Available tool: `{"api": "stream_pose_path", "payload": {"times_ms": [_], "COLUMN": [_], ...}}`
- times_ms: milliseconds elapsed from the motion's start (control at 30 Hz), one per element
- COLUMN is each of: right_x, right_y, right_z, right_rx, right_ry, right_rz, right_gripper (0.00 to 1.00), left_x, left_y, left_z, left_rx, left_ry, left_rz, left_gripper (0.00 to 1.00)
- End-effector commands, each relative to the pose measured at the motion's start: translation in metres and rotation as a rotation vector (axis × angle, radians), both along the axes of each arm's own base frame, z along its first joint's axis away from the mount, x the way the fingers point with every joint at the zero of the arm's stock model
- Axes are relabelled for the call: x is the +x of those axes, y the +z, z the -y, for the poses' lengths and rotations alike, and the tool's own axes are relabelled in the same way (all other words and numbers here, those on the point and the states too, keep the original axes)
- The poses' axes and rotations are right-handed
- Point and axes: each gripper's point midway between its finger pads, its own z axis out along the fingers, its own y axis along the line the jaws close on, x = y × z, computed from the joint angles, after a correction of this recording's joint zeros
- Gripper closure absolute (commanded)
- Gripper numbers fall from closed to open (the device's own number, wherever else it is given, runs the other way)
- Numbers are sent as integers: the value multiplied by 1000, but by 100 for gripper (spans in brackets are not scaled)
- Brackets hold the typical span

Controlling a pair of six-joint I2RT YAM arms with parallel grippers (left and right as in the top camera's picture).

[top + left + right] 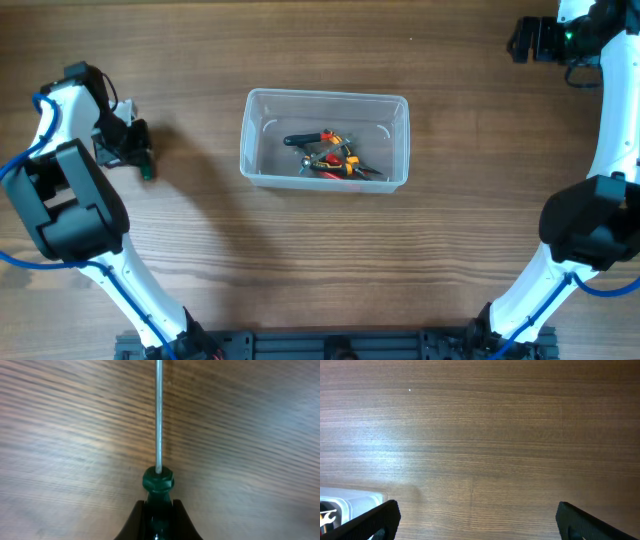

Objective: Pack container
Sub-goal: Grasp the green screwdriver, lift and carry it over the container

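The left gripper will next go up, then to the right in the overhead view over the container's open inside, and let go of the screwdriver (158, 485), because other tools lie there.
The clear plastic container (325, 140) stands at the table's middle and holds several red, orange and black hand tools (330, 155). Its corner shows at the lower left of the right wrist view (350, 502). My left gripper (140, 155) is at the far left of the table, shut on a green-handled screwdriver (158, 485). The metal shaft (158, 415) points away from the jaws, just above the wood. My right gripper (525, 40) is at the far right back corner, open and empty (477, 515).
The wooden table (320, 270) is bare around the container. Both arm bases stand at the front edge.
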Motion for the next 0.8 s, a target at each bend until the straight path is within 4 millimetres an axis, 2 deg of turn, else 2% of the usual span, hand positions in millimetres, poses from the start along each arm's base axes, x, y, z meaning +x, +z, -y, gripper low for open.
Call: {"api": "stream_pose_path", "payload": {"times_ms": [0, 33, 100, 167, 267, 333, 400, 433, 467, 600, 733, 767], "right_x": [0, 0, 0, 0, 0, 0, 0, 0, 0, 0, 0, 0], "right_y": [-1, -1, -1, -1, -1, -1, -1, -1, -1, -1, -1, -1], "right_z": [1, 1, 1, 1, 1, 1, 1, 1, 1, 1, 1, 1], "right_rx": [3, 3, 3, 3, 3, 3, 3, 3, 3, 3, 3, 3], "right_ry": [-17, -17, -16, -17, -16, -16, -16, -16, -16, -16, -17, -17], "right_rz": [-4, -4, -4, -4, -4, -4, -4, -4, -4, -4, -4, -4], "right_gripper": [0, 0, 0, 0, 0, 0, 0, 0, 0, 0, 0, 0], "left_x": [35, 42, 52, 61, 67, 67, 65, 61, 56, 33, 8, 3], "left_y": [84, 109, 147, 179, 215, 228, 234, 235, 235, 233, 225, 222], "left_z": [-11, -10, -2, 18, 73, 116, 159, 187, 216, 305, 362, 371], "left_rx": [72, 90, 112, 110, 87, 80, 72, 66, 59, 38, 42, 49], "left_ry": [10, -1, -24, -71, -284, -449, -617, -730, -838, -1194, -1495, -1550], "left_rz": [195, 247, 332, 417, 523, 564, 589, 596, 603, 636, 648, 640], "left_gripper": [96, 96, 96, 96, 96, 96, 96, 96, 96, 96, 96, 96]}}
